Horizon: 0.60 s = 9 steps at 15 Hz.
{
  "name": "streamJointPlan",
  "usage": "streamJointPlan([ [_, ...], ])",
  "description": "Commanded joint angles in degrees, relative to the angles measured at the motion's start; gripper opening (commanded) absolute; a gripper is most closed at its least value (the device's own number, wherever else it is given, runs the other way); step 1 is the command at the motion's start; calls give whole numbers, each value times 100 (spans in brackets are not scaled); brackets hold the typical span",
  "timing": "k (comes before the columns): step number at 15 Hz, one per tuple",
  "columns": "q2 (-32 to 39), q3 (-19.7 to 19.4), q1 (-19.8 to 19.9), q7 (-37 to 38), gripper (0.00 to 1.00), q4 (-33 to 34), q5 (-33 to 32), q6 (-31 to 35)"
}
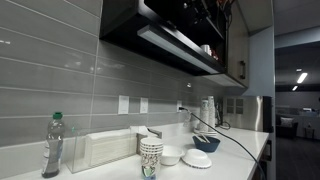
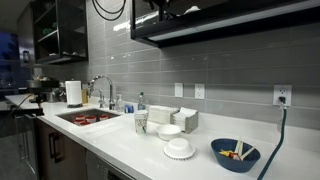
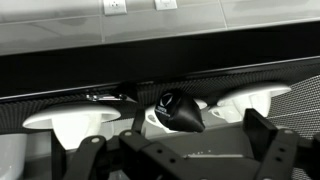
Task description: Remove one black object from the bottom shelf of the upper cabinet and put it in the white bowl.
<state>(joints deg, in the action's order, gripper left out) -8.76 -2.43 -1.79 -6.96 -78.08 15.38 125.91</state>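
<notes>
The black object (image 3: 178,111) lies ahead of my gripper, framed between its spread fingers, so next I move further into the cabinet and close on its sides.
In the wrist view a small black object (image 3: 178,110) with a white logo lies on the bottom shelf (image 3: 60,80) among white cups. My gripper (image 3: 177,140) is open, its two dark fingers wide apart on either side of the object, without touching it. In both exterior views the arm reaches into the dark upper cabinet (image 1: 150,25) (image 2: 215,12), and the gripper is lost in shadow there. The shelf's black front edge (image 1: 176,45) (image 2: 235,24) shows below. The small white bowl (image 1: 170,155) (image 2: 169,131) stands on the counter under the cabinet.
On the counter are a stack of paper cups (image 2: 141,122), a wider white dish (image 2: 180,149), a blue bowl (image 2: 235,154), a bottle (image 1: 52,147) and a napkin holder (image 1: 105,148). A sink (image 2: 88,117) lies further along. White cups (image 3: 250,100) flank the object.
</notes>
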Motion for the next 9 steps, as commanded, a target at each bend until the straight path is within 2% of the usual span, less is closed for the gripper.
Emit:
streamJointPlan([
  [1,626,85,-101,45,100,586,153,479],
  [4,876,133,-124,24,100,818,119,801],
  [9,1082,161,-117,58,100,997,-55,923],
])
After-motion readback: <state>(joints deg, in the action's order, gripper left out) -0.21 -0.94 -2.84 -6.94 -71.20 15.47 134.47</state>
